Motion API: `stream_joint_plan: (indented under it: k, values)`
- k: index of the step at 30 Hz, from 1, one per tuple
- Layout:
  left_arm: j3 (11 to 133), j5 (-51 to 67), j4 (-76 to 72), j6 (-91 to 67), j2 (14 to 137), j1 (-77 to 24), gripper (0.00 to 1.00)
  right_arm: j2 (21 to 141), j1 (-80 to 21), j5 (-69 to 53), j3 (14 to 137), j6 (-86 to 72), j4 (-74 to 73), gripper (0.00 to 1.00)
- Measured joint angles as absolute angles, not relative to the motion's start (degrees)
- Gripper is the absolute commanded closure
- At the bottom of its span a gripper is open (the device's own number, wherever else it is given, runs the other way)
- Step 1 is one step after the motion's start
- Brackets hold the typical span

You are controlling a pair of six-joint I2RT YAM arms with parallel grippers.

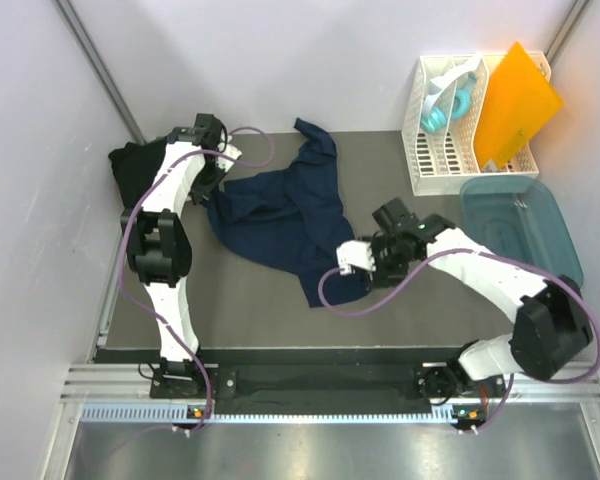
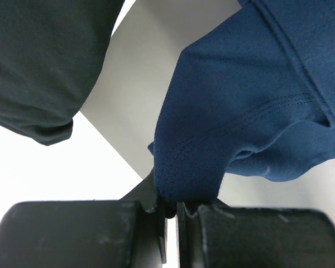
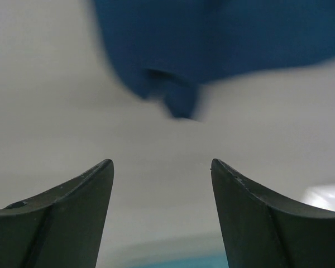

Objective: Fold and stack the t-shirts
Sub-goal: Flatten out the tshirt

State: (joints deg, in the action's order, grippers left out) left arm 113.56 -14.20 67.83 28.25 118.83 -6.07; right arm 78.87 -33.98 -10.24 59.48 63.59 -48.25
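I will next lower the open fingers of my right gripper to the left in the top view, around the tip of the navy t-shirt's nearest corner, which sticks out there.
A navy blue t-shirt (image 1: pixel 285 215) lies crumpled and partly spread across the middle of the table. My left gripper (image 1: pixel 217 190) is at the shirt's left edge. In the left wrist view it (image 2: pixel 170 207) is shut on a stitched hem of the navy t-shirt (image 2: pixel 240 106). A black t-shirt (image 1: pixel 132 165) is bunched at the far left corner and shows dark in the left wrist view (image 2: pixel 39 61). My right gripper (image 1: pixel 352 262) is by the navy shirt's near right corner. It (image 3: pixel 161 164) stands open and empty, a short way from the blurred navy cloth (image 3: pixel 178 50).
A white slotted rack (image 1: pixel 435 150) stands at the back right, holding teal items and an orange sheet (image 1: pixel 518 95). A teal plastic tub (image 1: pixel 525 225) sits in front of it beside the right arm. Walls close in the table on the left, back and right.
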Motion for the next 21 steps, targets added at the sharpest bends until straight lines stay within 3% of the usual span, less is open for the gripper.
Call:
stream_joint_plan:
  k: [15, 21]
  values:
    - [114.37, -15.99, 69.82, 27.66, 118.83, -6.42, 1.00, 93.93, -34.72, -16.45, 56.80, 60.31, -44.47, 0.30]
    - [114.37, -16.56, 70.30, 27.55, 118.83, -6.44, 1.00, 97.21, -34.98, -16.91, 58.83, 58.37, -40.62, 0.43]
